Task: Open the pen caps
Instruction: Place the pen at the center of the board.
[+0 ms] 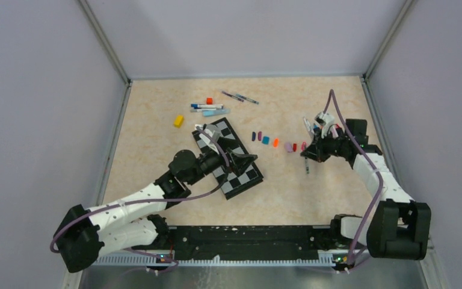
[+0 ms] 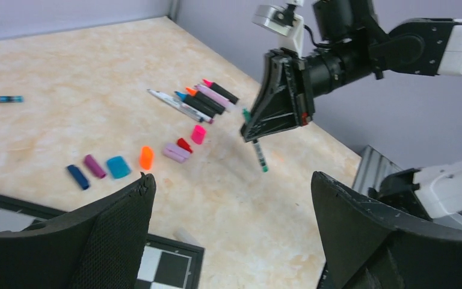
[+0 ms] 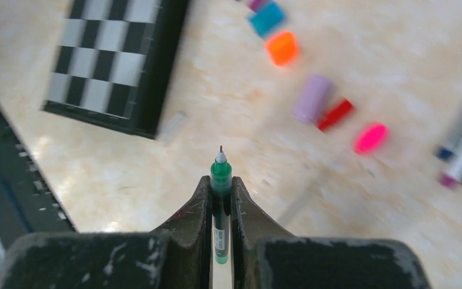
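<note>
Next, my right gripper brings the pen down and sideways, to the right in the top view, since the bare tabletop by the markers lies below it there.
My right gripper (image 3: pixel 221 183) is shut on a thin green pen (image 3: pixel 221 171), whose bare tip points toward the back of the table, the pen (image 1: pixel 307 165) held about level; the pair also shows in the top view, the pen's other end sticking out to the front of that gripper (image 1: pixel 308 155). Loose pen caps lie in a row: blue (image 2: pixel 77 176), purple (image 2: pixel 94 166), teal (image 2: pixel 118 167), orange (image 2: pixel 146 158), lilac (image 2: pixel 175 152), red (image 2: pixel 184 144) and pink (image 2: pixel 198 133). A pale grey cap (image 2: pixel 183 236) lies by the checkerboard's edge. My left gripper (image 2: pixel 231 180) stands wide open above that spot, holding nothing.
A black-and-white checkerboard (image 1: pixel 228 158) lies under the left arm. Several markers (image 2: pixel 201 99) lie side by side near the right wall. More pens (image 1: pixel 209 109), a thin pair (image 1: pixel 240 96), a small red cube (image 1: pixel 209 100) and a yellow block (image 1: pixel 178 121) sit toward the back.
</note>
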You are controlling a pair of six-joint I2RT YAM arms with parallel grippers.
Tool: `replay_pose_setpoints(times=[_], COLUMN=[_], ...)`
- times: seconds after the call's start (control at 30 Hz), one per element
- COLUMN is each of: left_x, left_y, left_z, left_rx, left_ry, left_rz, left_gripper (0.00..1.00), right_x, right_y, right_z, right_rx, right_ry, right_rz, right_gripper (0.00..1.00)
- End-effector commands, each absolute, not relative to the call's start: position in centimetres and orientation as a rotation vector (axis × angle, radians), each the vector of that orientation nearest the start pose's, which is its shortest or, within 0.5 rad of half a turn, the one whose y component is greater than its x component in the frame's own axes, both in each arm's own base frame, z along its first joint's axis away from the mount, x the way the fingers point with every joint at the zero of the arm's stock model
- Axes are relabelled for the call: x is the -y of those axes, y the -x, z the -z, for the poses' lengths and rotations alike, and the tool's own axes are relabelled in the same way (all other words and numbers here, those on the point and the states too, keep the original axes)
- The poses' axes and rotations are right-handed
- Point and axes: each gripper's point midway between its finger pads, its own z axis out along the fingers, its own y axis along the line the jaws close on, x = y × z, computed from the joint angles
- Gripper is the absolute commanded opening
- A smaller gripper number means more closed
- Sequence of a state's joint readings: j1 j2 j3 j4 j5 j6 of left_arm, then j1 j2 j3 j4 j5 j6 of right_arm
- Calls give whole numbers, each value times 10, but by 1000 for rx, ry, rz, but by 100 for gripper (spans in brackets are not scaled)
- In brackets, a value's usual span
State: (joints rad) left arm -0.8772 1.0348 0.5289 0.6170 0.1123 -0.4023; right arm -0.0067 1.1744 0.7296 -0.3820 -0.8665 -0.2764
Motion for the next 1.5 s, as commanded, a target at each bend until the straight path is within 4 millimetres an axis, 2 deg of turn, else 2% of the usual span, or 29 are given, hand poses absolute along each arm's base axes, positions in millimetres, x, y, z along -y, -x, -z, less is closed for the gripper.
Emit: replay_pose_setpoints(times=[0.0,0.1,0.2,0.47,0.63,0.83,0.97,1.17,1.33,1.47], left_x=[284,268,257,230,224,219,217,216,211,205], left_y=[-228,-232,-234,-246,-247,-247,-247,-249,-256,-273], left_z=[-241,-240,-239,-236,-238,-238,-237,-238,-241,-240], left_rx=[-1575,-1574,-1574,-1591,-1590,-1591,-1590,-1593,-1616,-1686], left_ry=[-447,-418,-398,-305,-285,-265,-256,-245,-185,-147], left_rz=[944,899,864,748,730,717,713,705,712,707], left_gripper=[99,99,99,99,99,99,99,99,99,99], right_x=[-52,-27,-16,-3,3,7,7,6,1,2], right_y=[-288,-286,-286,-292,-301,-300,-299,-299,-302,-304], right_z=[-107,-88,-74,-41,-25,-11,-11,-16,-39,-56], right_rx=[-2265,-2364,-2437,-2581,-2646,-2700,-2704,-2691,-2611,-2543], right_ry=[547,447,400,298,258,232,227,236,301,326], right_rz=[-542,-495,-469,-452,-448,-445,-442,-442,-457,-443], right_gripper=[0,0,0,4,14,23,29,30,39,44])
